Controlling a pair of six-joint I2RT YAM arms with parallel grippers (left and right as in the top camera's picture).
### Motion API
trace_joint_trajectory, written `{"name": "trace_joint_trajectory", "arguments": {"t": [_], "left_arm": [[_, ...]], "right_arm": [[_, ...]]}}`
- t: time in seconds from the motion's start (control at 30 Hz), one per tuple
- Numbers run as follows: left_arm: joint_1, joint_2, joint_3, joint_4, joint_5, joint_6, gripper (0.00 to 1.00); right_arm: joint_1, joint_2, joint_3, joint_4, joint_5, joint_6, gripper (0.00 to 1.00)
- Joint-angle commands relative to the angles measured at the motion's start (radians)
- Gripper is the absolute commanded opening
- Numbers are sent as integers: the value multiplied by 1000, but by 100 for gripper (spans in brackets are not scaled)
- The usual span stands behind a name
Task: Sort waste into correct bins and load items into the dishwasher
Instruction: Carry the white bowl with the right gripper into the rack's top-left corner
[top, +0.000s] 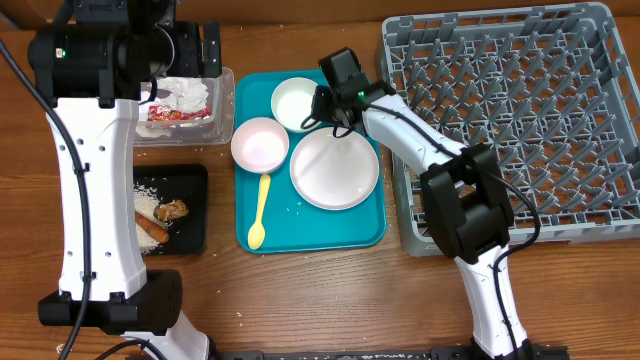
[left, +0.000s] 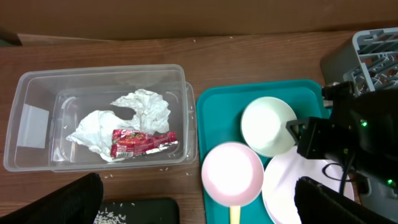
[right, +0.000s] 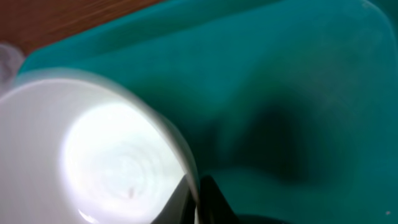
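The rack's far tray-side corner (top: 424, 48) lies to my right gripper's right in the overhead view, so it will next lift, tilt over it and release the white bowl.
My right gripper (top: 322, 108) is shut on the right rim of the white bowl (top: 297, 103), which sits at the back of the teal tray; the right wrist view shows the rim (right: 93, 155) pinched between the fingers (right: 198, 199). A pink bowl (top: 260, 143), a large white plate (top: 335, 168) and a yellow spoon (top: 260, 210) lie on the same tray. My left gripper (left: 199, 193) is open and empty above the clear tub (left: 37, 93), which holds napkins (left: 134, 112) and a red wrapper (left: 142, 142). The grey dish rack (top: 520, 110) stands at the right. No cup shows.
The teal tray (top: 320, 232) sits mid-table. The black tray (top: 195, 215) at the front left holds rice (top: 150, 195), a brown clump (top: 172, 211) and a sausage stick (top: 152, 230). A few rice grains lie on the wood beside the tub.
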Motion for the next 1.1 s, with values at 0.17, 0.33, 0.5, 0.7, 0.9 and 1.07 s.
{"name": "trace_joint_trajectory", "arguments": {"t": [0.17, 0.33, 0.5, 0.7, 0.9, 1.07], "left_arm": [[1, 2, 0, 2, -6, -3, 100], [1, 2, 0, 2, -6, -3, 100], [1, 2, 0, 2, -6, -3, 100], [1, 2, 0, 2, -6, -3, 100], [1, 2, 0, 2, -6, -3, 100], [1, 2, 0, 2, -6, -3, 100]], "right_arm": [[-2, 4, 329, -311, 160, -122, 4], [-31, -7, 558, -585, 320, -122, 4], [-66, -27, 749, -795, 629, -83, 4], [-76, -28, 806, -826, 1199, -97, 4], [-114, -25, 765, -654, 1280, -352, 4], [-162, -19, 664, -470, 1281, -600, 4]]}}
